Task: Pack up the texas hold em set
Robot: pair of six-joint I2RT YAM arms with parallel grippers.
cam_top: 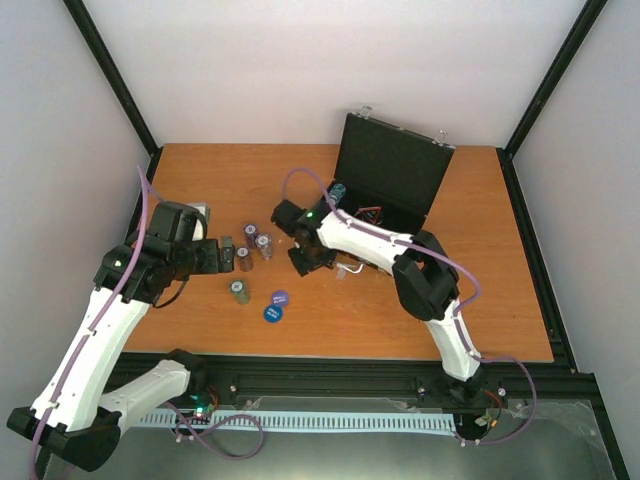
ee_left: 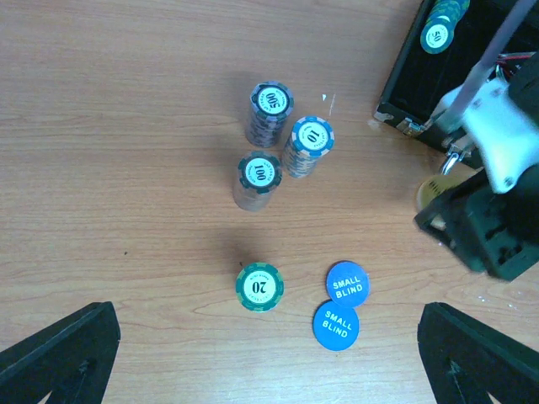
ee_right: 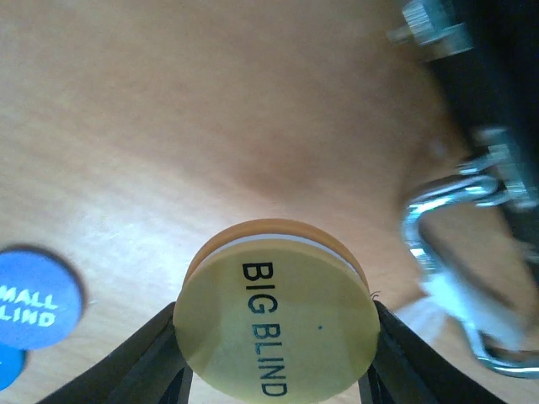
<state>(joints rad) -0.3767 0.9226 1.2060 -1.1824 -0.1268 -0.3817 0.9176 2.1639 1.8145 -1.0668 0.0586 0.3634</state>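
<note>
My right gripper holds the BIG BLIND disc and will next move it outward past the silver handle over the open case.
The black case (cam_top: 390, 175) stands open at the back right, with a chip stack (cam_top: 337, 191) and a red-black triangle (cam_top: 370, 213) inside. My right gripper (cam_top: 312, 260) is shut on a yellow BIG BLIND disc (ee_right: 274, 324) with an orange disc beneath it, held low over the table near the case's silver handle (ee_right: 446, 210). Three chip stacks (ee_left: 269, 109), (ee_left: 310, 143), (ee_left: 257, 178) stand together. A lone stack marked 20 (ee_left: 259, 286) and two blue SMALL BLIND discs (ee_left: 347, 283) lie nearer. My left gripper (ee_left: 269, 337) is open and empty, above the table beside them.
The right arm (ee_left: 488, 135) reaches across the case's front edge (ee_left: 400, 101) in the left wrist view. Black frame posts (cam_top: 115, 80) and white walls enclose the orange-brown table (cam_top: 480, 300).
</note>
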